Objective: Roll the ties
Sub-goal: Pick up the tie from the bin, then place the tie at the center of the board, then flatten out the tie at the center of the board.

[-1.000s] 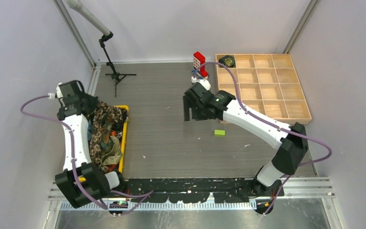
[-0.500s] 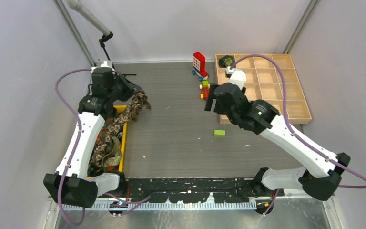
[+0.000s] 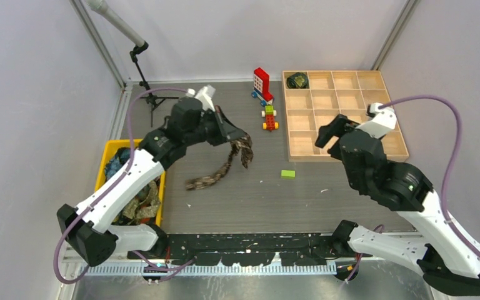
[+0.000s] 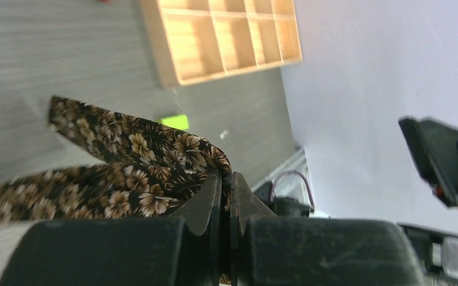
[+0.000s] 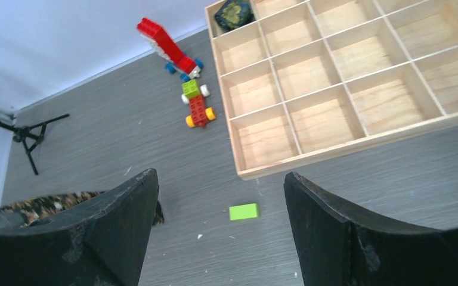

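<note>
The left gripper moves down, back and toward the green block next, since the table (image 3: 263, 177) beside that block is bare for the hanging tie.
My left gripper (image 3: 237, 135) is shut on a brown floral tie (image 3: 224, 167) and holds it above the middle of the table. The tie hangs from the jaws and its tail trails on the table to the left. In the left wrist view the fabric (image 4: 125, 161) is pinched between the closed fingers (image 4: 225, 179). More ties (image 3: 139, 203) lie heaped in the yellow bin (image 3: 108, 150). A rolled dark tie (image 3: 298, 80) sits in the wooden tray's far left compartment. My right gripper (image 3: 328, 132) is open and empty, raised over the tray's near left corner.
The wooden compartment tray (image 3: 285, 112) stands at the back right. A small green block (image 3: 288, 174) lies near its front. Red-and-white toy bricks (image 3: 262, 84) and a small brick car (image 3: 268, 119) sit left of the tray. A microphone stand (image 3: 150, 94) is at the back left.
My left arm has swung right from the bin to the table's middle, pulling the brown tie out with it. My right arm has drawn back to the right, toward the tray's near side.
</note>
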Robot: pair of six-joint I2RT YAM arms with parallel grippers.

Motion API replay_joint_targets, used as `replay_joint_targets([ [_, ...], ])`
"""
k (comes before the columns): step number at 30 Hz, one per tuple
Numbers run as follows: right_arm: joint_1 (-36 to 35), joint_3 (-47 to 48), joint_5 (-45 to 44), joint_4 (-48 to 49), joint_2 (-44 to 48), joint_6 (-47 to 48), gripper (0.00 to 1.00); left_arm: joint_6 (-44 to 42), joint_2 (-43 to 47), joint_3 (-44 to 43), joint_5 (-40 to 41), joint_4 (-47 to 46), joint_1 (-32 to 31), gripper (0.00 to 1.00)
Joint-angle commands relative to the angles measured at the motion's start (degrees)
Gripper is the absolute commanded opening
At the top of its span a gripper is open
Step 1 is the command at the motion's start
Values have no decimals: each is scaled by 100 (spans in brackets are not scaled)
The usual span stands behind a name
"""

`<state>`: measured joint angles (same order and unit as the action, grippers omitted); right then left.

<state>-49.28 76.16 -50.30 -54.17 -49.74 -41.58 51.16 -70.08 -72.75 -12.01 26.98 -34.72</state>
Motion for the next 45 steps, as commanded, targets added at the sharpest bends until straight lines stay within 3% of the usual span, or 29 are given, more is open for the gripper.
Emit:
replay_joint_targets([
  [1, -20, -156, -723, -437, 362, -287, 81, 131, -248, 144, -96, -892, -841, 0],
  [7, -13, -120, -922, -785, 666, -423, 81, 180, -815, 210, 48, -1259, -1680, 0],
  [13, -15, -23, -1013, -999, 762, -414, 81, 364, -1132, 588, -139, -1804, -1997, 0],
  [17, -21, -130, -572, -847, 603, -148, 81, 401, -1347, 802, -341, -2209, -2135, 0],
  [20, -15, -186, -84, -793, 303, -57, 81, 78, -1532, 747, -295, -1945, -2159, 1],
  [21, -18, -213, 60, -775, 235, -50, 81, -97, -1567, 707, -126, -1640, -2159, 6],
  [29, -16, -598, 1056, -677, 4, -305, 81, -1260, -1252, 683, 1240, 27, -2080, 98],
  [33, -13, -730, 1491, -675, -153, -457, 82, -1557, -1160, 651, 1315, 476, -1572, 100],
  [40, 68, -902, 2579, -821, -915, -555, 82, -1777, -1061, 1204, 724, 151, -511, 93],
  [45, 337, -1196, 2752, -1288, -1419, -1791, 81, -1814, -1567, 1105, 485, 85, -292, 94],
])
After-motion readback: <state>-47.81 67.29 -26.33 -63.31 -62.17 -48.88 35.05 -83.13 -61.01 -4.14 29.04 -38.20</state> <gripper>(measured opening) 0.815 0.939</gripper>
